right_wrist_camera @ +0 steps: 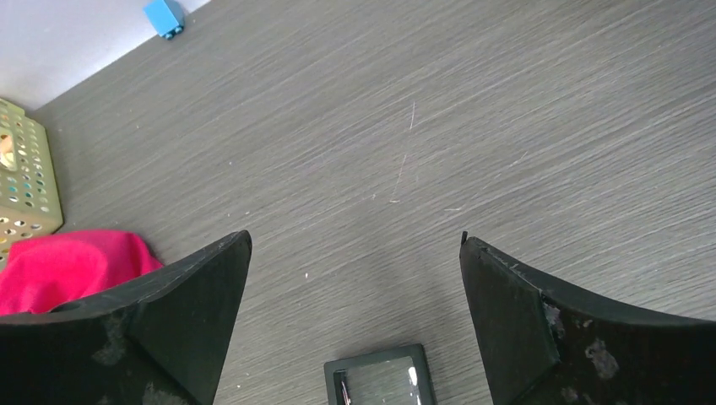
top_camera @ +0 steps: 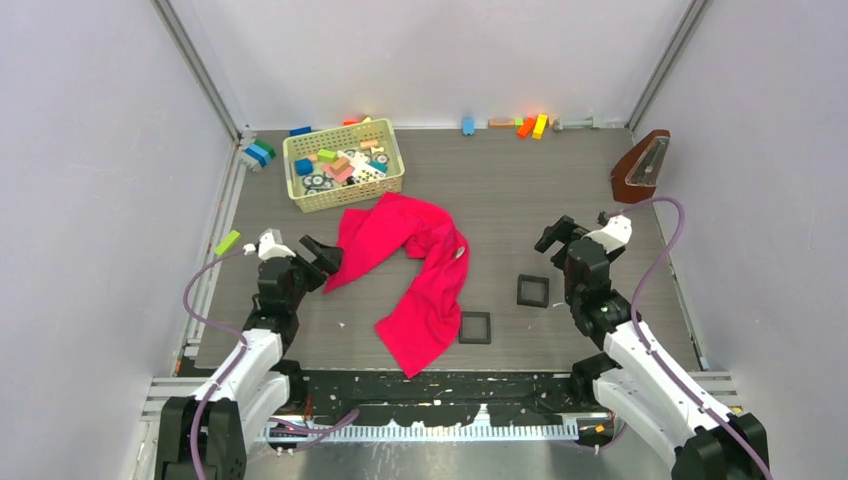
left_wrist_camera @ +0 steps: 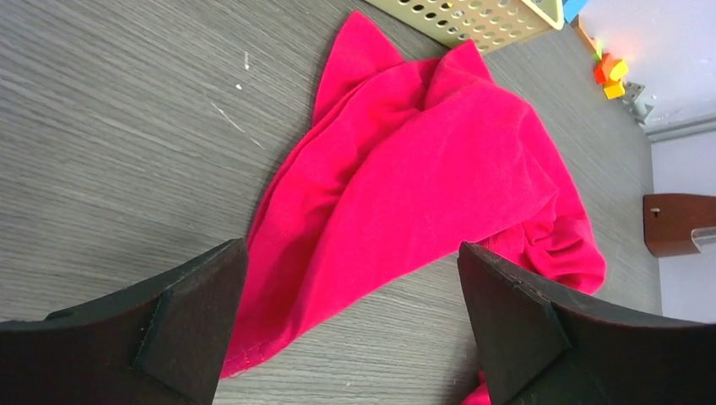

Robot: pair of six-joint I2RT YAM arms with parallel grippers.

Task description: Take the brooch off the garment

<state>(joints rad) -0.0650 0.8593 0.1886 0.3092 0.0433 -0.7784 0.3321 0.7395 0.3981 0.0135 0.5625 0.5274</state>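
My right gripper moves across and down to the garment's edge beside the brooch point(top_camera: 460, 252) next, since that edge lies below, to the gripper's left in the top view.
The crimson-pink garment point(top_camera: 410, 270) lies crumpled in the middle of the table. A tiny pale round spot on its right fold looks like the brooch point(top_camera: 460, 252). My left gripper point(top_camera: 325, 257) is open and empty at the garment's left edge. In the left wrist view the garment point(left_wrist_camera: 422, 169) fills the space ahead of the left gripper point(left_wrist_camera: 350, 321), and the brooch is hidden. My right gripper point(top_camera: 556, 233) is open and empty, to the right of the garment. In the right wrist view the right gripper point(right_wrist_camera: 355, 312) hovers over bare table, with the garment point(right_wrist_camera: 67, 266) far left.
Two small black square trays point(top_camera: 532, 290) point(top_camera: 475, 327) lie right of the garment; one shows in the right wrist view point(right_wrist_camera: 380, 377). A yellow basket point(top_camera: 343, 165) of toy blocks stands behind. A brown object point(top_camera: 640, 168) is back right. Loose blocks point(top_camera: 530, 125) line the back wall.
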